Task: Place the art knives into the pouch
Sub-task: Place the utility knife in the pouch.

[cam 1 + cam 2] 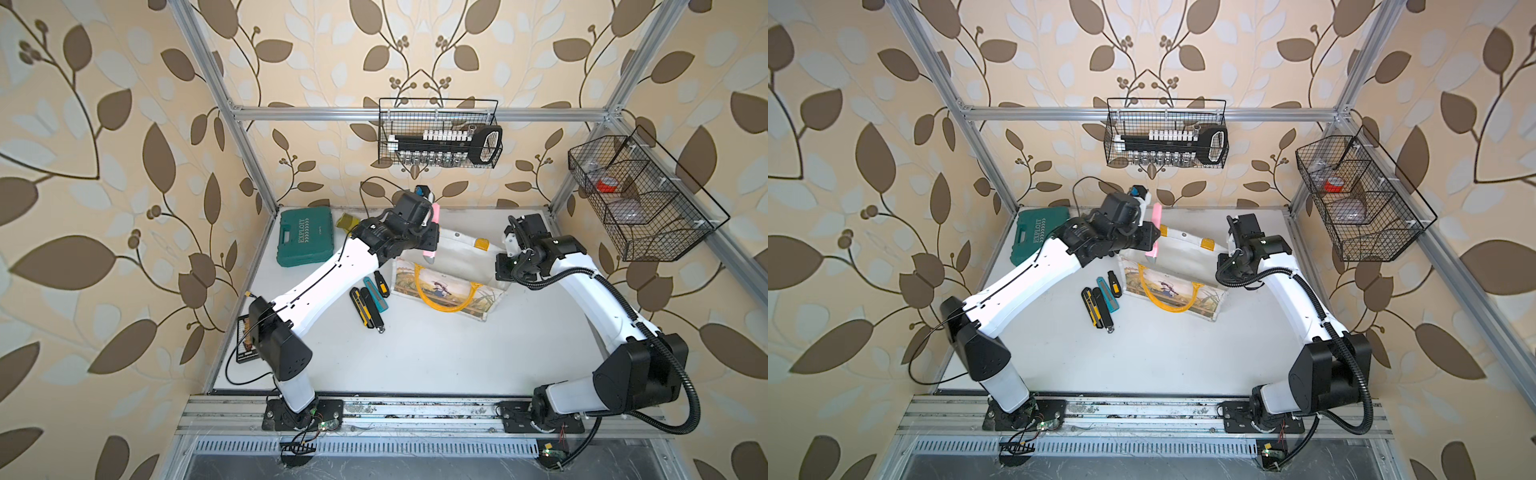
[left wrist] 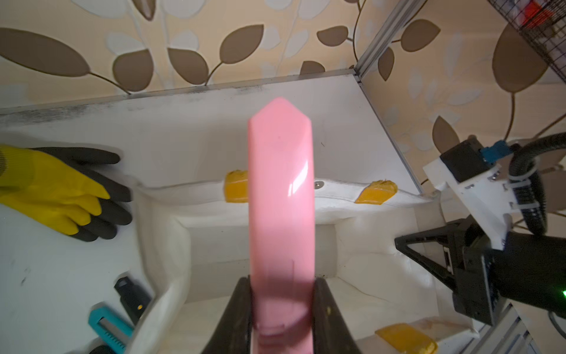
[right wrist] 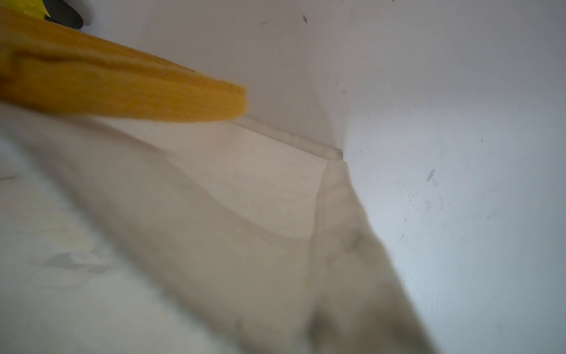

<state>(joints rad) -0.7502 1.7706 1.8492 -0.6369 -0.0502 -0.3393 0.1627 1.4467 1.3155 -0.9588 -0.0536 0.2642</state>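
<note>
The pouch's opening (image 1: 450, 261) (image 2: 221, 253) is below the gripper, so my left gripper next needs to bring the art knife down into that opening and let go of it there.
The art knife (image 1: 432, 232) (image 1: 1155, 232) is a long pink one, and my left gripper (image 1: 430, 228) (image 2: 281, 294) is shut on its lower end. It hangs tilted over the open mouth of the pouch (image 1: 465, 253) (image 1: 1187, 253). In the left wrist view the art knife (image 2: 281, 199) rises between both dark fingers (image 2: 235, 315), with the pouch's (image 2: 214, 245) white inside behind it. My right gripper (image 1: 501, 269) (image 1: 1223, 259) (image 2: 401, 242) is shut on the pouch's right rim and holds the mouth open. The right wrist view shows blurred pouch cloth (image 3: 245, 245), a yellow tab on the pouch's rim and the white table (image 3: 122, 92); its jaws are hidden.
Several utility knives (image 1: 370, 299) lie on the table left of the pouch. A green tool case (image 1: 305, 237) and a yellow-and-black glove (image 2: 61, 190) lie at the back left. Wire baskets hang on the back wall (image 1: 438, 133) and the right frame (image 1: 640, 195).
</note>
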